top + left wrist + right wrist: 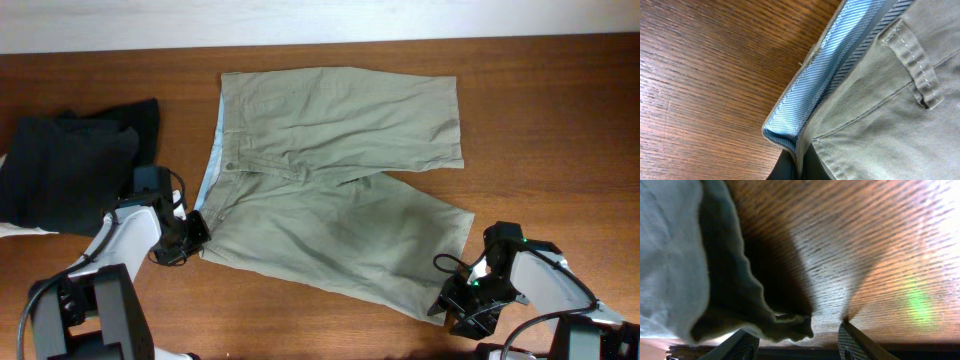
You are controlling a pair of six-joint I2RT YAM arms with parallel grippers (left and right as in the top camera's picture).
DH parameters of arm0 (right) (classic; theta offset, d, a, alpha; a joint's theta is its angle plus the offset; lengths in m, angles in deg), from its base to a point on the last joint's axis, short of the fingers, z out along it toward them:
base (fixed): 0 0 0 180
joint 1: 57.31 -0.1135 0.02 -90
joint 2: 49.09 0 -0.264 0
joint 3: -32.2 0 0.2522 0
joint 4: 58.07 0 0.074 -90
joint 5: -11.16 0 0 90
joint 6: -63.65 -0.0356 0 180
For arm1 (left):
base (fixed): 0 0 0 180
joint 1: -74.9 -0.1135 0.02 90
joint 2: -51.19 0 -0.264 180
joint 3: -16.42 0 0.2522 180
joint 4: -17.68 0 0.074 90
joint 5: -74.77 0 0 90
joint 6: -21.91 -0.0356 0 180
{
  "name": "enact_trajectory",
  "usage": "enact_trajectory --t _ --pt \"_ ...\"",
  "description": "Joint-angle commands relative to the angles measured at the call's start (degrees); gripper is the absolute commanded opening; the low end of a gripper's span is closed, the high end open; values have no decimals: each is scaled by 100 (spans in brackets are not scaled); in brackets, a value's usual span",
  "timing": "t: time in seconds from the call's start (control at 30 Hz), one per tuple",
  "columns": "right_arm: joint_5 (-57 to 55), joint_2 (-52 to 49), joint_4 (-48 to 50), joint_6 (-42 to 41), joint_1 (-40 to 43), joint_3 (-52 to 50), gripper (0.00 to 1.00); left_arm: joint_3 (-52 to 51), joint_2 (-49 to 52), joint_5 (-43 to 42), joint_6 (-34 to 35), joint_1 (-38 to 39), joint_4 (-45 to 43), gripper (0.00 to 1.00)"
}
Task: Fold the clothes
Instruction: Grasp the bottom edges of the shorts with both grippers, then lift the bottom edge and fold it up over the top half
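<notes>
I next need to nudge my right gripper toward the shorts (330, 170) and close it on the near leg's hem corner (438, 315), which reaches between my open fingers, mostly over one.
The khaki shorts (330, 170) lie spread flat on the wooden table, with the pale blue-lined waistband (212, 160) to the left and the legs to the right. My left gripper (195, 238) is at the near waistband corner. In the left wrist view its fingers (800, 167) are shut on that corner of the shorts (880, 115), with the cloth pinched between them. My right gripper (450, 305) is at the hem corner of the near leg. In the right wrist view its fingers (797, 342) are open, and the hem corner (790, 325) hangs between them, over the left finger.
Folded black garments (70, 165) lie at the left of the table, beside the left arm. A pale strip (320, 20) runs along the far edge. Bare wood (560, 130) shows to the right of the shorts.
</notes>
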Motion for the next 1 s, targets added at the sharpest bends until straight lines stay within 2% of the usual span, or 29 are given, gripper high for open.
enact_trajectory --t 0.0,0.03,0.2,0.27,0.33,0.4,0.47,0.5,0.57,0.67,0.8,0.97 --pt "-136 17 66 -170 -46 -57 50 -87 212 90 57 -24 -98 1" --pt "-133 15 111 -221 -46 -57 46 -87 212 90 59 -24 -114 1" --pt "-46 15 317 -299 -46 -57 46 -87 212 87 57 -24 -162 1" --pt "-37 15 466 -299 -44 -57 53 -87 212 87 57 -24 -164 1" --pt "68 15 555 -297 -42 -55 53 -87 212 87 57 -24 -162 1" --pt "70 15 525 -295 -42 -57 33 -87 212 87 57 -24 -164 1" --pt "85 15 507 -295 -42 -57 21 -87 212 87 57 -24 -164 1" --pt "107 15 483 -295 -42 -55 9 -87 212 87 57 -24 -162 1" --pt "122 15 439 -275 -42 -31 4 -87 212 85 57 -24 -151 1" --pt "57 26 13 -149 -42 363 4 -76 210 68 42 -24 -44 0" --pt "55 155 -955 186 -42 1497 4 35 -92 -474 -142 -24 170 0" --pt "-304 365 -2057 514 -42 2868 4 302 -1226 -511 -267 -24 1088 0"
